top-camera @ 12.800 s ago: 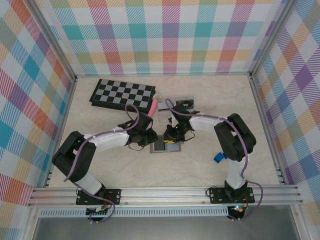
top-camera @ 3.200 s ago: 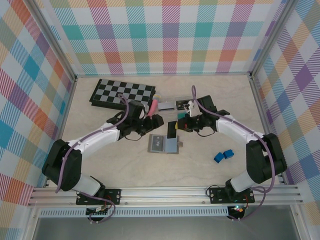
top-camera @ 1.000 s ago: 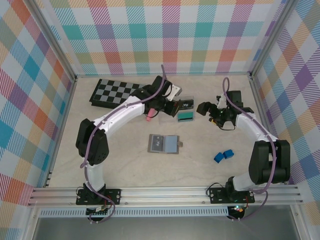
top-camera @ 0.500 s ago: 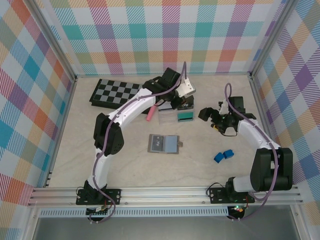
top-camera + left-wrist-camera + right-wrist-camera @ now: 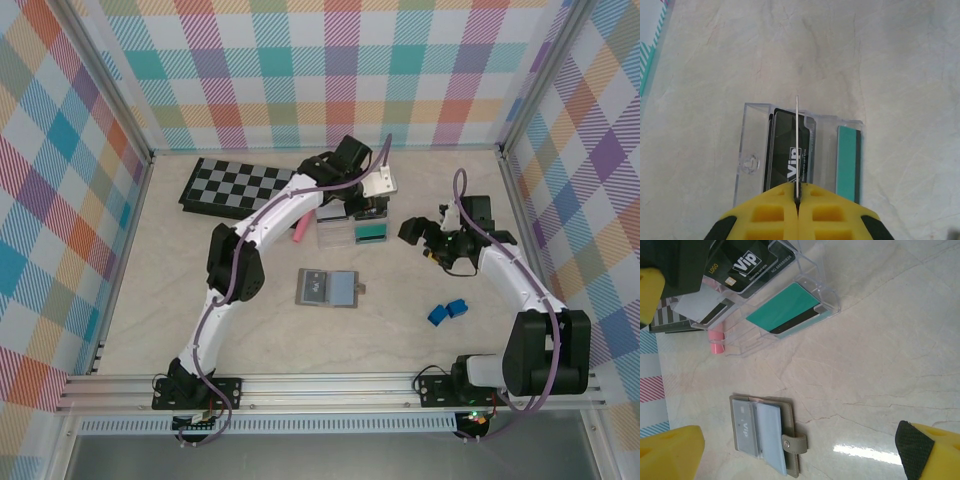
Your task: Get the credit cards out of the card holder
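Note:
My left gripper moves down to the section of the box with the black VIP card next. It then releases the thin card there, since the card already hangs over that section.
The card holder lies open and flat mid-table, a grey card marked VIP in its left panel. My left gripper is shut on a thin light card, seen edge-on, above the clear plastic box. In that box rest a black VIP card and a teal-green card. The same teal card lies at the box's right end. My right gripper stands wide open above the table, right of the box, with nothing between its fingers.
A folded checkerboard lies at the back left. A pink cylinder sits beside the box's left end. Two small blue objects rest front right. Plaid walls enclose the table on three sides.
The left gripper has carried its card up, back and to the right, over the clear box. The right gripper has risen, moved to the right and opened wide.

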